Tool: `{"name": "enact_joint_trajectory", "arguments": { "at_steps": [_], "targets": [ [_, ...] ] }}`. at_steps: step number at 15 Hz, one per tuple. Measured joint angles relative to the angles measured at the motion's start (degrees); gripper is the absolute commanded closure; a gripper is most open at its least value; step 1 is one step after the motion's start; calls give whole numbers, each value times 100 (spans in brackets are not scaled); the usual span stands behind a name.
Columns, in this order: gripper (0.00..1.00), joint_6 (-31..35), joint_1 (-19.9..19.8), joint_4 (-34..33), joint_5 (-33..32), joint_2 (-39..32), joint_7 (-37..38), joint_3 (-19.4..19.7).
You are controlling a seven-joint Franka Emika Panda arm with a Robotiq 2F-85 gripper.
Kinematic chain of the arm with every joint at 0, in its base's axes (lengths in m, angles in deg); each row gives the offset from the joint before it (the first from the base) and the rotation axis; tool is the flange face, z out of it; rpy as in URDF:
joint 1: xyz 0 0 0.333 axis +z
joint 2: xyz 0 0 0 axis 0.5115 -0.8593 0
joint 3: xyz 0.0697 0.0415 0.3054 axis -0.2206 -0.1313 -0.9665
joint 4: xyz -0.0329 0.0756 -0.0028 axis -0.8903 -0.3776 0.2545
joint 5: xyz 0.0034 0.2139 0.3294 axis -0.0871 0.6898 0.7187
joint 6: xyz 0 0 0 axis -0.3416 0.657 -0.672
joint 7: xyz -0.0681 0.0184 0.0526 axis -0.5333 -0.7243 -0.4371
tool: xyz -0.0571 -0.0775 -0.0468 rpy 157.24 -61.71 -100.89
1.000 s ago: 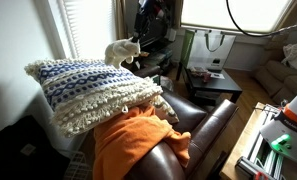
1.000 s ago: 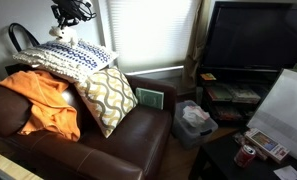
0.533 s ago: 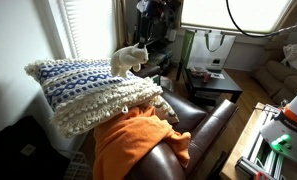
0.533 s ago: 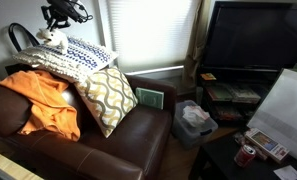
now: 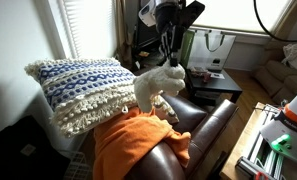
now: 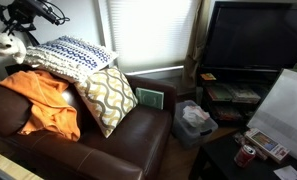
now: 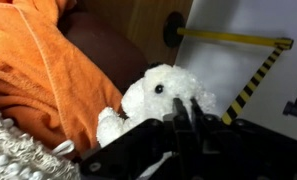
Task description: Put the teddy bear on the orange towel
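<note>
The orange towel [image 5: 128, 142] is below my gripper, beside the blue-and-white pillow. My gripper will next turn and lower the still-hanging bear onto the towel, and then release it.
A white teddy bear [image 5: 158, 82] hangs from my gripper [image 5: 169, 62], which is shut on it in the air beside the blue-and-white pillow [image 5: 88, 88]. The orange towel [image 5: 128, 142] lies draped over the brown sofa just below the bear. In an exterior view the bear [image 6: 5, 43] sits at the far left edge, above the towel [image 6: 43, 100]. In the wrist view my gripper [image 7: 183, 115] pinches the bear [image 7: 158, 100] with the towel [image 7: 38, 70] to its left.
A yellow patterned pillow [image 6: 110, 95] leans on the sofa [image 6: 128, 135]. A small green book [image 6: 150, 98] stands by the armrest. A television [image 6: 253, 40] on a stand and a low table [image 5: 213, 85] are beyond the sofa.
My gripper has carried the bear sideways off the blue-and-white pillow and out over the sofa, nearer the orange towel.
</note>
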Motion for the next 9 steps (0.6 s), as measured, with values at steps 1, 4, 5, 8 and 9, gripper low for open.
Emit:
{"name": "enact_joint_trajectory", "arguments": {
  "at_steps": [1, 4, 5, 8, 9],
  "targets": [
    [98, -23, 98, 46, -205, -25, -149, -1],
    [98, -25, 343, 8, -882, -297, -688, -4],
    [93, -24, 401, -61, -1126, -413, -849, -6],
    [98, -21, 422, -112, -1166, -526, -870, -2],
    [98, -21, 416, -116, -1166, -515, -870, 0]
  ]
}}
